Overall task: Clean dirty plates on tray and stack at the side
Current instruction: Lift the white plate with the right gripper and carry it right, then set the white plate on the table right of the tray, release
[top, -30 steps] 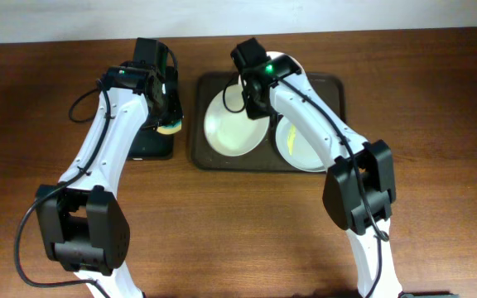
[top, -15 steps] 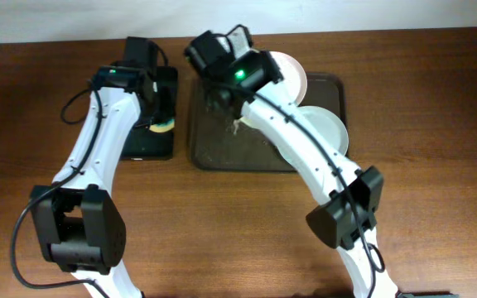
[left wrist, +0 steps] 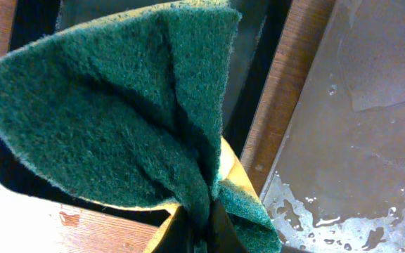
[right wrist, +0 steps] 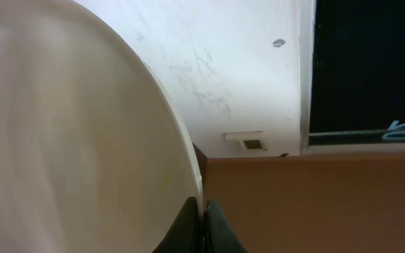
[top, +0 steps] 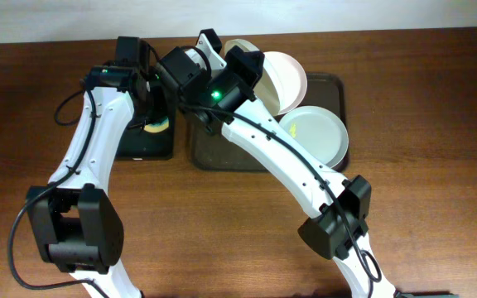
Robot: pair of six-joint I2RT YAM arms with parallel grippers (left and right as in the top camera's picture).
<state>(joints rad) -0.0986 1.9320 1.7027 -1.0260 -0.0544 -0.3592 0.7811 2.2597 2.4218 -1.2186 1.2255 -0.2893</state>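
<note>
The right gripper swings to the right in the overhead view past both lying plates next, tilts its plate flat and lowers it where the table is clear.
My right gripper [right wrist: 204, 205] is shut on the rim of a white plate [right wrist: 83, 140] and holds it on edge, lifted above the tray's left half; its rim shows in the overhead view [top: 240, 45]. The brown-grey tray [top: 222, 153] is wet and bare on that side. Two more white plates lie on its right side, one at the back [top: 286, 79] and one in front [top: 317, 136] with a faint yellow smear. My left gripper [top: 151, 116] is shut on a green and yellow cloth [left wrist: 118, 105] over the small black tray [top: 139, 147].
The wet tray corner [left wrist: 371, 140] lies just right of the cloth in the left wrist view, with a strip of wooden table [left wrist: 273, 119] between it and the black tray. My right arm crosses diagonally over the tray.
My right gripper has lifted the plate from the tray's left half and swung it up, now on edge. The left arm with the cloth has shifted slightly left.
</note>
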